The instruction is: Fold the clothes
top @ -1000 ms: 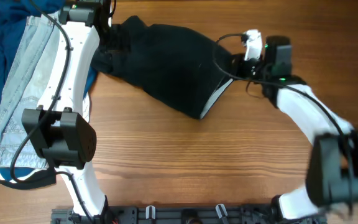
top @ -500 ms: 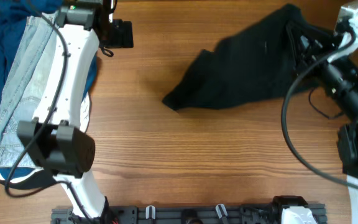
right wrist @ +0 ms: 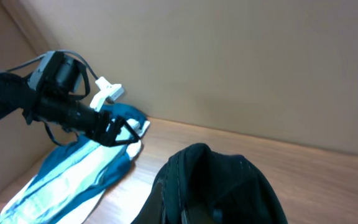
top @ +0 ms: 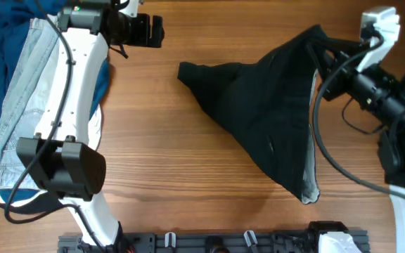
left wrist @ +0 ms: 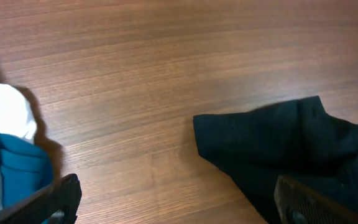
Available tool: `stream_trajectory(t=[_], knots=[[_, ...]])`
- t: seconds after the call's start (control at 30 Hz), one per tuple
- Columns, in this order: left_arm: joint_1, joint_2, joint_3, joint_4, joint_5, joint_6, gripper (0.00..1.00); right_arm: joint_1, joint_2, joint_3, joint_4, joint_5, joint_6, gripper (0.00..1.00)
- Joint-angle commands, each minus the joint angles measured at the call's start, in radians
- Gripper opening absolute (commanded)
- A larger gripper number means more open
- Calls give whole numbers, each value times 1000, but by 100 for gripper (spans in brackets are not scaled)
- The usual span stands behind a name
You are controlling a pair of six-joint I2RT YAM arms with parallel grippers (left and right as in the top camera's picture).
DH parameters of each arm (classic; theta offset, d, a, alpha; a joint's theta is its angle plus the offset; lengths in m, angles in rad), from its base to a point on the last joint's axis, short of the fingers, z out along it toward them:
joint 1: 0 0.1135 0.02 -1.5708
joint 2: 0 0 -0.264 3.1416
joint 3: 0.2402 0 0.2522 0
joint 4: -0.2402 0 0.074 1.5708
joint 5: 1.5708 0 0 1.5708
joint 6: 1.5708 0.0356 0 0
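Note:
My right gripper sweeps to the left in the overhead view and down beside the shorts' corner next, releasing the fabric, since bare wood lies open there.
The black shorts [top: 266,105] lie spread over the right half of the table, one corner pointing left and a pale grey lined edge [top: 308,176] toward the front. My right gripper [top: 325,60] is shut on the shorts' top right part and holds it raised; in the right wrist view the bunched black fabric [right wrist: 216,186] hides the jaws. My left gripper [top: 153,31] is open and empty at the back, left of the shorts. In the left wrist view its fingers [left wrist: 179,205] straddle bare wood, with the shorts' corner [left wrist: 291,143] to the right.
Light-blue jeans [top: 27,105] lie on a dark blue garment [top: 5,28] along the left edge, with a white piece [top: 93,126] beside them. The jeans [right wrist: 73,180] and the left arm [right wrist: 61,106] show in the right wrist view.
My left gripper shifted slightly right. My right gripper dragged the shorts to the right side; they now spread wider toward the front.

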Motion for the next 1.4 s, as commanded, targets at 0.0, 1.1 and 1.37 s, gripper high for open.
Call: stream_trajectory(t=[0.0, 1.1, 1.37], knots=[[25, 0, 7, -14, 46, 19, 100, 64, 84, 29, 84, -36, 38, 4], [351, -2, 7, 12, -42, -126, 100, 532, 379, 56, -12, 251, 52, 100], [169, 3, -3, -259, -30, 0, 100, 269, 346, -5, -468, 300, 18, 100]])
